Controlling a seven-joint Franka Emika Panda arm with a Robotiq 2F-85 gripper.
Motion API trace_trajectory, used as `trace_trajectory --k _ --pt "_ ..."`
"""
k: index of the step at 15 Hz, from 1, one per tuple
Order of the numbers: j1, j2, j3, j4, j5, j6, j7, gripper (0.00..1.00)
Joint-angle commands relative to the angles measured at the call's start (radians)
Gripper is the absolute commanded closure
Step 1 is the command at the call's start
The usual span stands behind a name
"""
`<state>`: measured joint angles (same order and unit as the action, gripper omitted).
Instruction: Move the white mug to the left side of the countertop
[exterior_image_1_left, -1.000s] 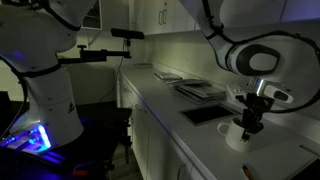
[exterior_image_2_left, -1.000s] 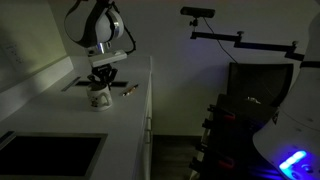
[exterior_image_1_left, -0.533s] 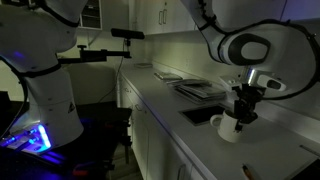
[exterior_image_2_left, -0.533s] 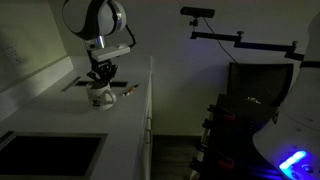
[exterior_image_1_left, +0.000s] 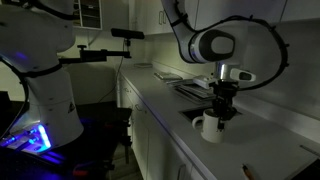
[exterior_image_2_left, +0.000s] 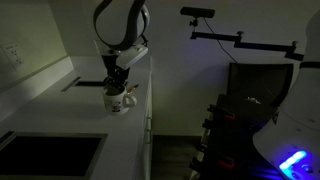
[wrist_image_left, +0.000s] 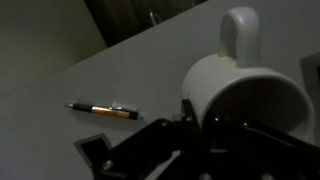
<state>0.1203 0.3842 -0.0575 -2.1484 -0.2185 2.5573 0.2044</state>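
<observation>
My gripper needs to carry the mug next toward the bare white strip (exterior_image_1_left: 192, 134), which lies clear at the countertop's front edge, and lower it there to release the mug's rim.
The white mug (exterior_image_1_left: 211, 128) is on or just above the white countertop (exterior_image_1_left: 160, 100), next to the dark inset panel (exterior_image_1_left: 196, 114); I cannot tell whether it touches the surface. My gripper (exterior_image_1_left: 219, 108) comes down from above and is shut on the mug's rim. In an exterior view the mug (exterior_image_2_left: 120, 100) hangs under the gripper (exterior_image_2_left: 118, 86) near the countertop's (exterior_image_2_left: 70, 115) front edge. In the wrist view the mug (wrist_image_left: 245, 90) fills the right side, handle pointing away, with my dark fingers (wrist_image_left: 195, 128) clamped on its near wall.
An orange and black pen (wrist_image_left: 105, 111) lies on the counter beside the mug. Flat stacked dark trays (exterior_image_1_left: 198, 89) sit farther back. A dark sink (exterior_image_2_left: 45, 160) is set into the counter. The white base of my own robot arm (exterior_image_1_left: 50, 90) stands off the counter.
My gripper has carried the mug along the counter, leftward in one exterior view and toward the camera in the other. The pen stays where it was.
</observation>
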Motion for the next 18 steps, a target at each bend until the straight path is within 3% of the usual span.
trace_trajectory --k 1,9,18 --pt "0.012 -0.075 0.009 -0.108 -0.025 0.079 -0.005 0.98" --pt "0.030 -0.091 0.048 -0.173 -0.024 0.087 -0.013 0.98" --pt "0.032 -0.047 0.063 -0.147 0.006 0.089 -0.030 0.98"
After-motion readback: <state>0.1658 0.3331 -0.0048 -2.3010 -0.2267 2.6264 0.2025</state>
